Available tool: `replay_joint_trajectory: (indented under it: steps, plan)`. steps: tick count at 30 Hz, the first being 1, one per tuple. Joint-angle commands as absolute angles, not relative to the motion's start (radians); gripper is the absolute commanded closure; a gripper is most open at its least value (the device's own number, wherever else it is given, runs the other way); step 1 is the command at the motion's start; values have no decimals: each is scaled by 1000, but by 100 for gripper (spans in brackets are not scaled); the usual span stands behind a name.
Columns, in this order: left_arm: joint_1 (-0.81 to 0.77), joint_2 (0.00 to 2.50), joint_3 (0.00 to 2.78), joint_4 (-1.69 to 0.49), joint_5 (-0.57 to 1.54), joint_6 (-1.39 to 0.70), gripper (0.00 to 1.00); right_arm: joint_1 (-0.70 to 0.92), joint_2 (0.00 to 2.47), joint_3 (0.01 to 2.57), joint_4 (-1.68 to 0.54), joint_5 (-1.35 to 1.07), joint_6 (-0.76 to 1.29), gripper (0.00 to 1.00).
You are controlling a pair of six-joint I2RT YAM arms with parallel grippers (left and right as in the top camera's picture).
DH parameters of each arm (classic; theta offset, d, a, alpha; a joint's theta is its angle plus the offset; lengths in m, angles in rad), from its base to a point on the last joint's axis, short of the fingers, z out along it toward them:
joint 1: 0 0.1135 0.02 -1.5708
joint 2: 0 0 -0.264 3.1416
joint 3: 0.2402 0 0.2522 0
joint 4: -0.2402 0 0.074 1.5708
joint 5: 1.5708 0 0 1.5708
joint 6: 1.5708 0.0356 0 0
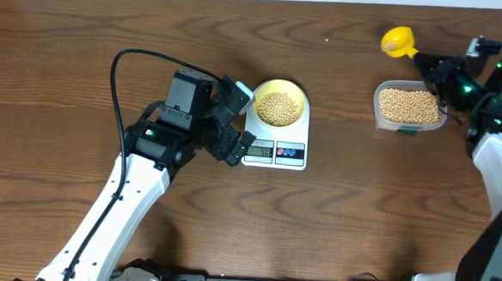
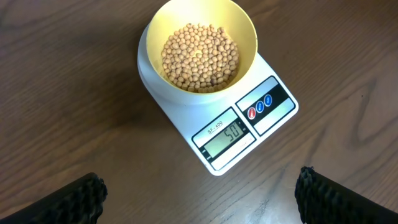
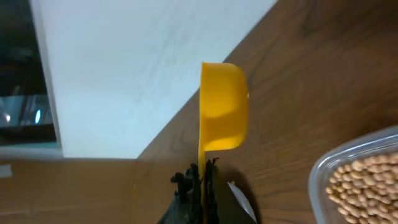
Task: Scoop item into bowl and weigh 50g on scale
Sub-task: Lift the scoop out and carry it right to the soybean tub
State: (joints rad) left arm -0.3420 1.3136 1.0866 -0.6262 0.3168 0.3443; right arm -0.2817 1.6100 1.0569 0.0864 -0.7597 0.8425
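I will tilt the fingers of my right gripper down, tip the leftover beans out of the scoop into the clear container (image 1: 409,106) (image 3: 368,188), below and back from the gripper, then lower the scoop to the beans and release it there.
The pale yellow bowl (image 1: 279,105) stands on the white scale (image 1: 274,150) at the table's middle and holds a heap of tan beans, the item (image 2: 200,56). In the left wrist view the scale's display (image 2: 231,132) reads 50. My left gripper (image 1: 239,123) hovers just left of the scale, open, with nothing between its fingertips (image 2: 81,199). Far right at the back, my right gripper (image 1: 423,62) is shut on the handle of a yellow scoop (image 1: 397,41). The scoop's cup (image 3: 224,115) is held above the table, and a few tan beans show in it.
A clear plastic container (image 1: 409,107) filled with more beans sits at the right, below the right gripper and a little back toward that arm's base. A white wall (image 3: 124,62) borders the table's back edge behind the scoop. The left arm's black cable (image 1: 126,61) loops over the table's left side.
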Motion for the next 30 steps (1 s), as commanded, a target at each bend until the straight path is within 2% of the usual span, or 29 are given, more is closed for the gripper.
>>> replay_joint_trajectory:
  steps: [1, 7, 14, 21, 30]
  plan:
    - [-338, 1307, 1084, -628, 329, 347, 1, -315, 1525, 1062, 32, -734, 772, 99]
    - [-338, 1307, 1084, -628, 329, 347, 1, -338, 1451, 1062, -184, -580, 651, 99]
    - [-338, 1307, 1084, -628, 329, 347, 1, -339, 1422, 1062, -275, -480, 493, 98]
    - [-338, 1307, 1084, -628, 329, 347, 1, -339, 1415, 1062, -377, -469, 55, 99]
    - [-338, 1307, 1084, -628, 329, 347, 1, -336, 1412, 1062, -537, -427, -310, 99]
